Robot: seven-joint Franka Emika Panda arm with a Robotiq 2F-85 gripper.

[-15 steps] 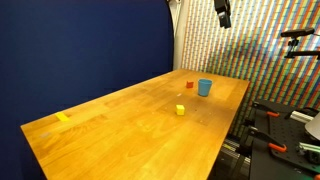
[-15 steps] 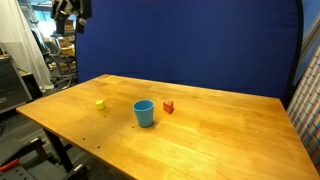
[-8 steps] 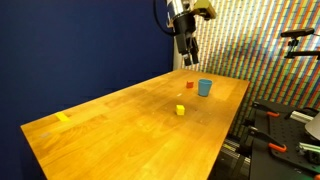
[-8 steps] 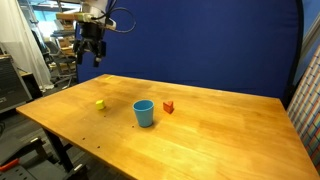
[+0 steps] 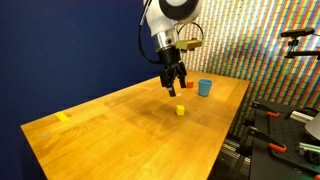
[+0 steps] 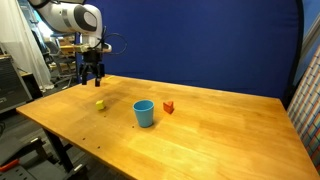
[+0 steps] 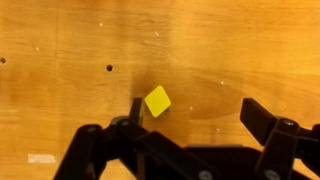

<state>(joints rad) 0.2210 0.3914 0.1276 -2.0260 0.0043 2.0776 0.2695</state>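
The small yellow block lies below my gripper, off-center left in the wrist view, so next my gripper should shift that way and lower to close around it.
A small yellow block point(image 7: 157, 101) lies on the wooden table point(image 5: 110, 135); it also shows in both exterior views point(image 5: 180, 110) point(image 6: 100, 104). My gripper point(image 7: 196, 108) hangs open above the table, a short way over the block point(image 5: 172, 88) point(image 6: 92, 82). In the wrist view the block sits just beside the left finger point(image 7: 136, 106), within the gap. Nothing is held between the fingers. A blue cup point(image 5: 204, 87) point(image 6: 144, 113) stands upright further along the table, with a small red block point(image 5: 190, 86) point(image 6: 168, 107) next to it.
A strip of yellow tape point(image 5: 63, 117) lies near one end of the table. A dark blue curtain point(image 6: 200, 45) hangs behind the table. Stands and equipment point(image 5: 285, 125) crowd the floor by the table's edge.
The arm has swung in from high beyond the table's end and come down over the yellow block. The gripper has stayed open; the objects have not moved.
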